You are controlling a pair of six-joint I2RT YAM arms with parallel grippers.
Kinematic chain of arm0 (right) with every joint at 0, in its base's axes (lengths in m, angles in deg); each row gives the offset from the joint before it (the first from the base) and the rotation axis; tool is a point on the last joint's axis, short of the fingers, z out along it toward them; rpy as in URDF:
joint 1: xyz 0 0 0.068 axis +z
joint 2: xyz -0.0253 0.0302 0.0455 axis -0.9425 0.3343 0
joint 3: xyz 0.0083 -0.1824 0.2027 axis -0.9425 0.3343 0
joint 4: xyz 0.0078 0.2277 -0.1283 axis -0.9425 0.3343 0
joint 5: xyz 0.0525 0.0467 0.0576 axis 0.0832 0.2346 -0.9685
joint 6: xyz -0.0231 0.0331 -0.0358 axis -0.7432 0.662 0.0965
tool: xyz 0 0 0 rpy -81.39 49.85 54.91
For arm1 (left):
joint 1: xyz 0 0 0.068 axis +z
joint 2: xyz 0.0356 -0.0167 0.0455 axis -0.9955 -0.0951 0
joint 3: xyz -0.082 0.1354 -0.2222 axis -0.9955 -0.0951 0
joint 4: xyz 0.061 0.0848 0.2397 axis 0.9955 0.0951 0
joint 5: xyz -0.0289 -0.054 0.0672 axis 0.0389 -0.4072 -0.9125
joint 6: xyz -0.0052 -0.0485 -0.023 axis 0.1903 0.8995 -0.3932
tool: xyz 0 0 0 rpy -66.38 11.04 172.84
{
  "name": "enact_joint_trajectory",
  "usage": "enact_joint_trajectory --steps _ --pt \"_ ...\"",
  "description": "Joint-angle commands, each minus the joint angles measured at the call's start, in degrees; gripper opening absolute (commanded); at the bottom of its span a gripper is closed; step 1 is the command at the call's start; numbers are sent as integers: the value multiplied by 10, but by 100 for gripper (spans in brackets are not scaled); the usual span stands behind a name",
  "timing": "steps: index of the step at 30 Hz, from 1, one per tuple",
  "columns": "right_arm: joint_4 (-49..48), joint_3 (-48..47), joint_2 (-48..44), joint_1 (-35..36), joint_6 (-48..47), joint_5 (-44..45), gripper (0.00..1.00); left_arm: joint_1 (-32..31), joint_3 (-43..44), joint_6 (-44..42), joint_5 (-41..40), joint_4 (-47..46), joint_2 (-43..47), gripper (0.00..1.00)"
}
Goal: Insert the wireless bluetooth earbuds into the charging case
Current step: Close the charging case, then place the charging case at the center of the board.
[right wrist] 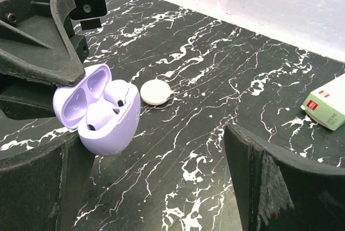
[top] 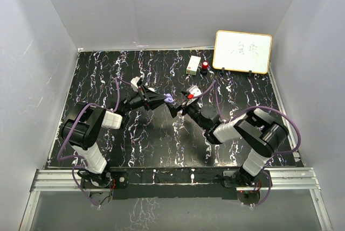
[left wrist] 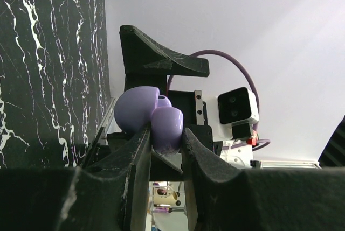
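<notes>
I will next turn the purple case [top: 168,98] with my left gripper and lower it onto the bare tabletop beside the round white case to let go of it, because both earbuds are in the purple case's wells.
My left gripper [left wrist: 166,134] is shut on the lid of a purple charging case [left wrist: 145,112], which it holds open above the table. In the right wrist view the case [right wrist: 108,128] shows two purple earbuds [right wrist: 102,113] sitting in its wells, under the raised lid [right wrist: 75,99]. My right gripper [right wrist: 153,150] is open and holds nothing; the case lies just beyond its left finger [right wrist: 38,188]. From above, the case [top: 168,98] hangs between the left gripper [top: 161,100] and the right gripper [top: 175,110].
A round white case [right wrist: 155,92] lies shut on the black marbled table [right wrist: 226,58] behind the purple one. A white box [top: 193,64] and a red knob [top: 205,67] stand at the back. A whiteboard [top: 242,51] leans at the back right.
</notes>
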Motion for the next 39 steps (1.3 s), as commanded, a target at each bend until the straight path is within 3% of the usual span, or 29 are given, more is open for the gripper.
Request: enact_joint_trajectory --steps 1,17,21,25,31,39 --pt "-67 -9 -1 2 -30 45 98 -4 2 7 5 -49 28 0" --pt "-142 23 -4 2 -96 140 98 -7 -5 4 9 -42 30 0" --pt "-124 23 -13 2 -96 175 98 -7 -4 2 14 -42 27 0" --pt "36 2 -57 2 -16 320 98 -7 -6 -12 22 -34 15 0" --pt "377 -79 -136 -6 84 319 98 -8 -7 -103 15 63 5 0" --pt "414 -57 -204 -10 86 311 98 -7 8 -255 -52 294 42 0"
